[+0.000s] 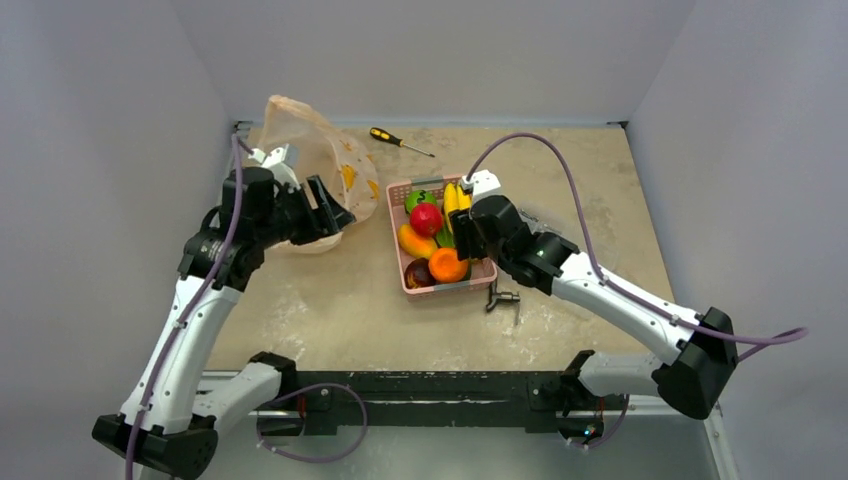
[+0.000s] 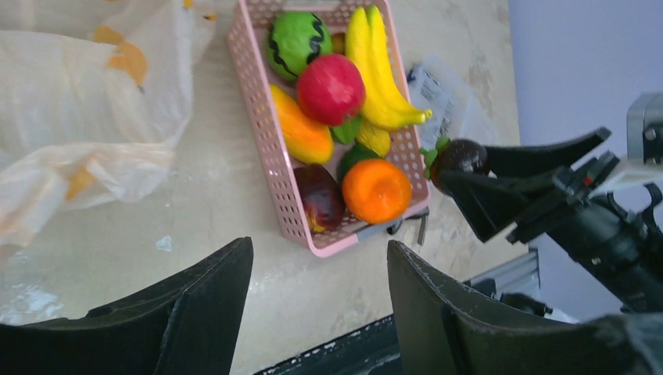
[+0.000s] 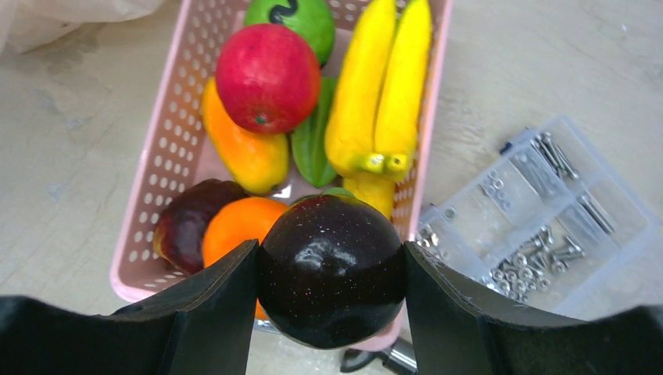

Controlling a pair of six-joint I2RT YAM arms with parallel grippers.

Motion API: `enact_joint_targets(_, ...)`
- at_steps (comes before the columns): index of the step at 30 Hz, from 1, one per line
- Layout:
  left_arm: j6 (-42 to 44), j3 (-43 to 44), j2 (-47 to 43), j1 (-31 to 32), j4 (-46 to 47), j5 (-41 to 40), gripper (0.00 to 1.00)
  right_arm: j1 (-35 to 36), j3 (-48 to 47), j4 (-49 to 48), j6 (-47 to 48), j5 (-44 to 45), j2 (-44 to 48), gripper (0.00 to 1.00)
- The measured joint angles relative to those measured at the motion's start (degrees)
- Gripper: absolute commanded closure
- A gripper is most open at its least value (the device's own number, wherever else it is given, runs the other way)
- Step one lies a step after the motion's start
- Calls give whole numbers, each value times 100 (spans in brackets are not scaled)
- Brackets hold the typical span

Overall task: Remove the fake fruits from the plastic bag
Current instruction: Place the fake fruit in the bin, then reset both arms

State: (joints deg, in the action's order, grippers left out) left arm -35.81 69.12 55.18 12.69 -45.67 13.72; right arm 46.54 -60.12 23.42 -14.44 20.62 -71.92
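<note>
I should next lower my right gripper into the basket's near corner below the fruit, push toward the orange (image 3: pixel 234 223), which crowds that corner, and open.
My right gripper (image 3: pixel 331 258) is shut on a glossy dark purple fruit (image 3: pixel 332 269) and holds it just above the near right corner of the pink basket (image 3: pixel 160 164). It also shows in the top view (image 1: pixel 462 232). In the basket lie a red apple (image 3: pixel 267 76), a green round fruit (image 3: pixel 301 16), yellow bananas (image 3: pixel 383 94), an orange (image 3: pixel 234 223) and a dark purple-brown fruit (image 3: pixel 188 226). The crumpled peach-tinted plastic bag (image 1: pixel 310 160) lies left of the basket. My left gripper (image 1: pixel 335 215) is open and empty beside the bag's near right edge.
A yellow-handled screwdriver (image 1: pixel 400 140) lies behind the basket. A clear box of screws (image 3: pixel 539 211) sits right of it and a small metal tool (image 1: pixel 503 297) lies at its near corner. A yellow-orange oblong fruit (image 3: pixel 242 152) and a flat green one (image 3: pixel 311 144) share the basket.
</note>
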Motion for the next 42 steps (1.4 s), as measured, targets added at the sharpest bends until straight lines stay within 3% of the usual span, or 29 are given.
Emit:
enact_joint_targets(5, -61, 15, 70, 1134, -2, -140, 36, -2, 258, 199, -267, 527, 142, 95)
enact_joint_targets(11, -192, 24, 240, 2391, 4, -361, 36, -9, 719, 90, -442, 380, 31, 80)
enact_joint_targets(15, -297, -11, 256, 2922, 17, -481, 36, -11, 979, -433, -463, 122, -149, 65)
enact_joint_targets(18, -378, -76, 229, 3206, 4, -590, 36, -11, 1106, -774, -496, -66, -345, 49)
enact_joint_targets(25, -470, -155, -243, 3440, -192, -931, 34, -11, 1121, -1172, -621, -136, -413, 15)
enact_joint_targets(35, -492, -245, -957, 3440, -328, -1353, 28, -11, 1016, -608, -542, 96, 157, 6)
enact_joint_targets(42, -380, -251, -1615, 3440, -321, -2205, 26, -11, 592, -133, -413, 131, 1443, 1)
